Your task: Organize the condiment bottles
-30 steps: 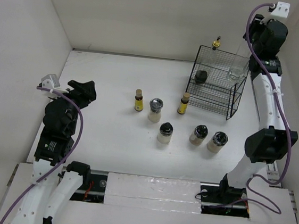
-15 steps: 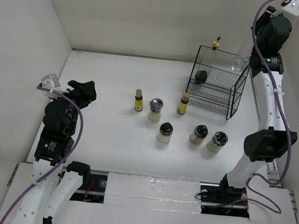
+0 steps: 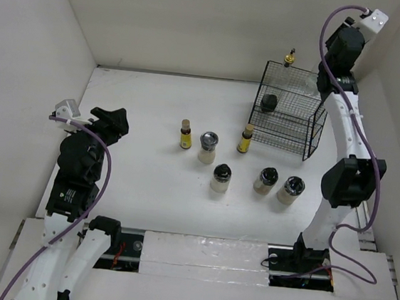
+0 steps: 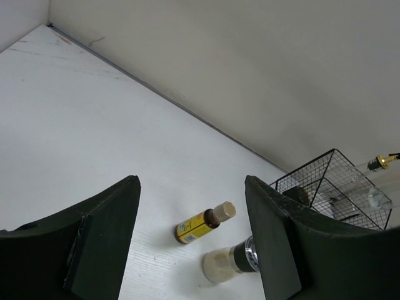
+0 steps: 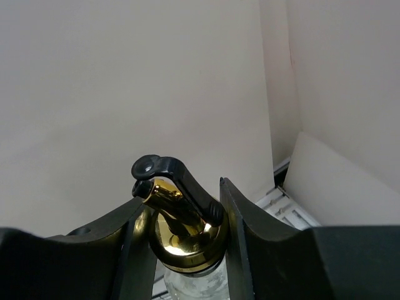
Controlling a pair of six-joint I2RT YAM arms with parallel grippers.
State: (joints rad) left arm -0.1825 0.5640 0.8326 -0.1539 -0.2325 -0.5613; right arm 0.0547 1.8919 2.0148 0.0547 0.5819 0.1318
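Note:
The tall clear glass bottle should go left in the top view and down into the basket's back corner (image 3: 311, 83) with my right gripper, since the second gold-pourer bottle stands alongside.
My right gripper (image 5: 181, 247) is shut on the neck of a tall clear glass bottle with a gold pourer (image 5: 180, 234). It is held high by the black wire basket's (image 3: 287, 134) far right corner. In the top view the right wrist (image 3: 332, 76) hides that bottle. A second gold-pourer bottle (image 3: 290, 58) stands at the basket's back. A dark-lidded jar (image 3: 268, 102) is inside the basket. Two yellow brown-capped bottles (image 3: 186, 135) (image 3: 245, 138) and several shaker jars (image 3: 207, 146) (image 3: 220, 178) (image 3: 265, 180) (image 3: 291, 189) stand on the table. My left gripper (image 3: 111, 122) is open and empty at the far left.
White walls close in the table at the back, left and right. The right arm (image 3: 350, 184) rises along the right wall. In the left wrist view, one yellow bottle (image 4: 200, 225) and a shaker jar (image 4: 228, 262) lie ahead between the fingers, with the basket (image 4: 325, 187) beyond.
The right wrist has swung and turned above the basket's far right corner. The clear bottle seen there earlier is now hidden behind it. The left arm has not moved.

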